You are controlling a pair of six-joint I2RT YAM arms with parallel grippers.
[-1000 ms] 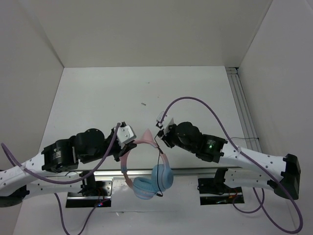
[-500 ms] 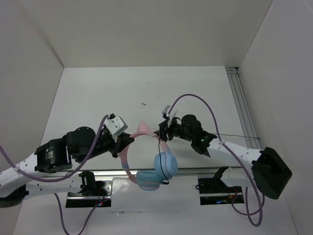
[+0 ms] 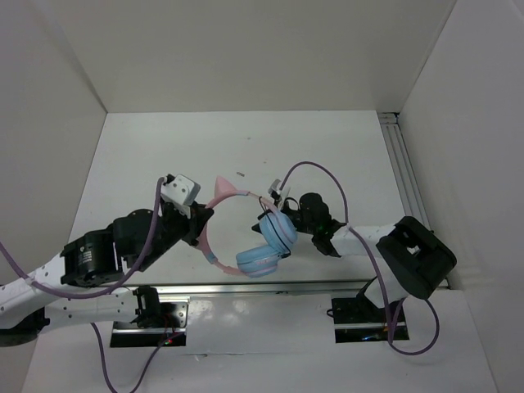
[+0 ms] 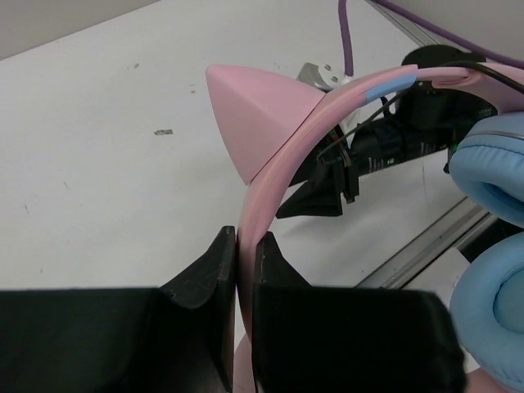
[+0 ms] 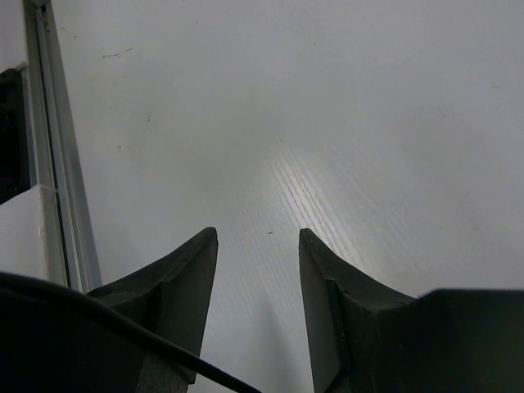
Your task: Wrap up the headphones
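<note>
My right gripper will next rise and move outward beside the ear cups, onto the thin black cable, because the cable still lies across one finger.
The headphones hang in the air between my two arms. In the top view the pink cat-ear headband [image 3: 237, 195] arcs from my left gripper [image 3: 199, 223] over to the light blue ear cups [image 3: 277, 232]. In the left wrist view my left gripper [image 4: 246, 246] is shut on the headband [image 4: 278, 176], with the cat ear [image 4: 254, 115] just beyond and the ear cups [image 4: 491, 164] at the right. My right gripper [image 3: 270, 211] sits beside the upper ear cup, partly hidden by it. In the right wrist view it [image 5: 258, 237] is open with only bare table between the fingers. The thin black cable [image 5: 115, 319] crosses its left finger.
A metal rail [image 3: 327, 286] runs along the near edge and another rail [image 3: 405, 180] runs along the right side; the near one also shows in the right wrist view [image 5: 57, 164]. White walls close in the back and sides. A thick purple robot cable [image 3: 327, 172] loops over the right arm.
My left gripper has carried the headband up and away from the near edge. The ear cups swung up and right. My right arm has folded in and its gripper moved down.
</note>
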